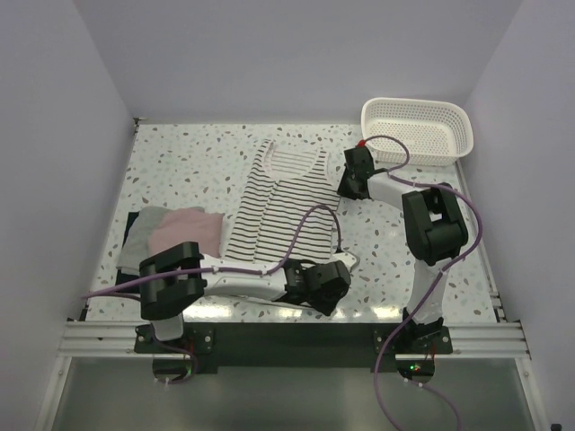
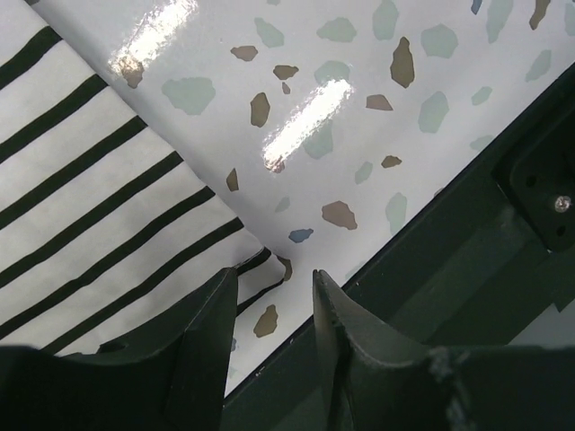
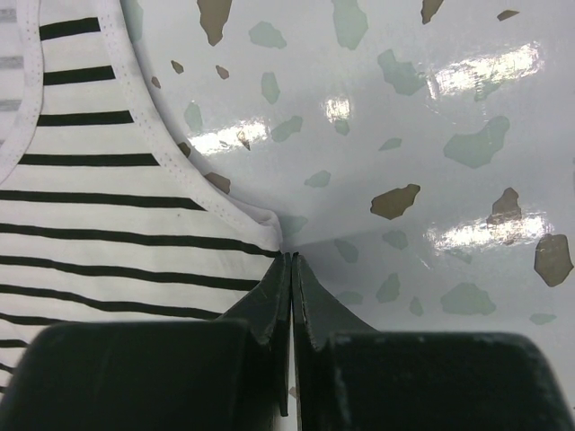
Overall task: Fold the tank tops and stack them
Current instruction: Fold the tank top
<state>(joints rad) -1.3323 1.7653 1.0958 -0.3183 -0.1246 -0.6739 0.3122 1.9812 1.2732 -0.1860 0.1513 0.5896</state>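
Note:
My left gripper stays in place at the striped top's near hem corner (image 2: 269, 273) next and closes its fingers, because that corner already lies between the open fingers.
The striped tank top (image 1: 283, 202) lies flat in the middle of the table, straps toward the back. The pink tank top (image 1: 187, 229) lies folded on the dark tank top (image 1: 135, 241) at the left. My left gripper (image 1: 328, 280) is open over the striped top's near right hem corner; in the left wrist view the gripper (image 2: 274, 283) straddles that corner of the top (image 2: 90, 206). My right gripper (image 1: 353, 178) sits at the top's right armhole; in the right wrist view the gripper (image 3: 290, 260) is shut, pinching the underarm corner of the top (image 3: 108, 233).
A white lattice basket (image 1: 418, 130) stands at the back right, just behind my right arm. The table's dark front rail (image 2: 431, 269) runs right beside my left gripper. White walls close in the speckled table (image 1: 189, 166) on three sides.

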